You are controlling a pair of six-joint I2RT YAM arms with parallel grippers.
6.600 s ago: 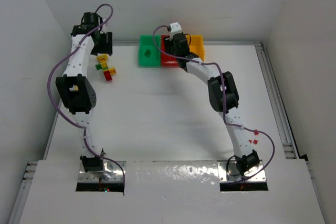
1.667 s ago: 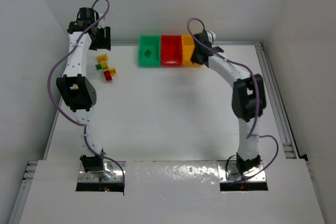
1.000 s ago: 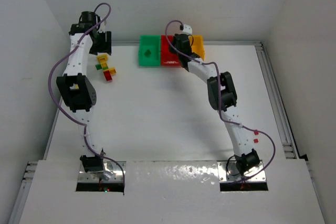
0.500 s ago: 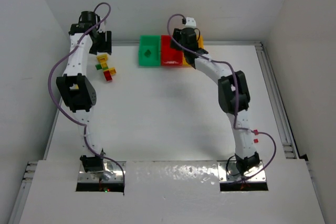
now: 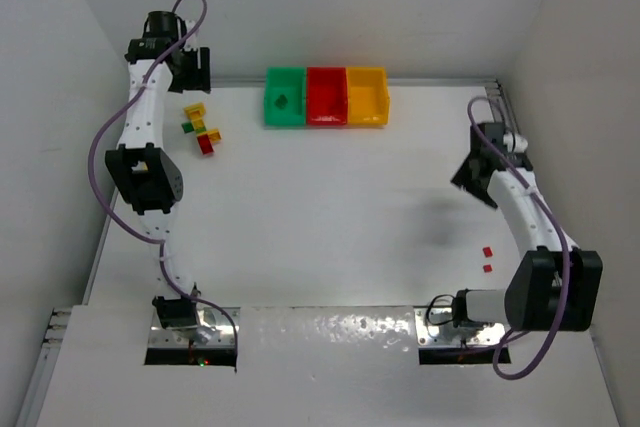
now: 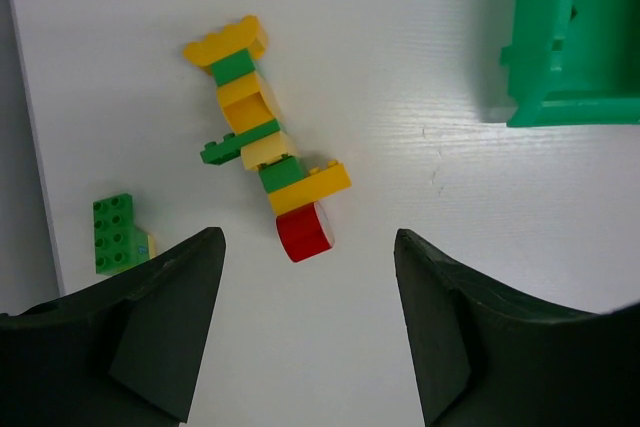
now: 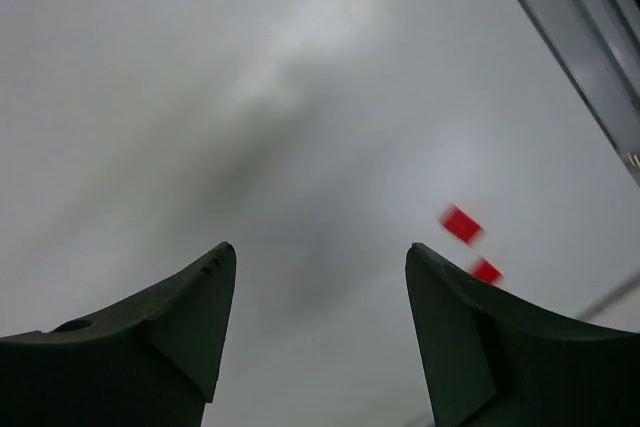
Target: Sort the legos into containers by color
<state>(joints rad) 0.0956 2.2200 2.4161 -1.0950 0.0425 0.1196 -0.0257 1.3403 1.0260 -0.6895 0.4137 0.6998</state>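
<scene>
My right gripper moves back, turns and lowers its fingers astride the farther red lego (image 5: 487,252) next. The lego lies below and back of the gripper, at an angle to its fingers.
Three bins stand in a row at the back: green (image 5: 272,107), red (image 5: 326,117), yellow (image 5: 367,119). A stuck-together cluster of yellow, green and red legos (image 5: 202,128) lies at the far left. In the left wrist view the cluster (image 6: 262,142) ends in a red piece (image 6: 305,231), with a separate green brick (image 6: 114,232) beside it. My left gripper (image 6: 307,282) is open and empty above the cluster. Two small red legos (image 5: 487,259) lie at the right. My right gripper (image 7: 320,252) is open and empty, with the red legos (image 7: 461,224) below and back of it.
A corner of the green bin (image 6: 560,77) shows in the left wrist view. A green piece (image 5: 283,101) lies inside the green bin. A metal rail (image 5: 525,182) runs along the table's right edge. White walls close the left, back and right sides.
My right arm has swung away from the bins at the back to the right side of the table, near the two red legos. The left arm has hardly moved.
</scene>
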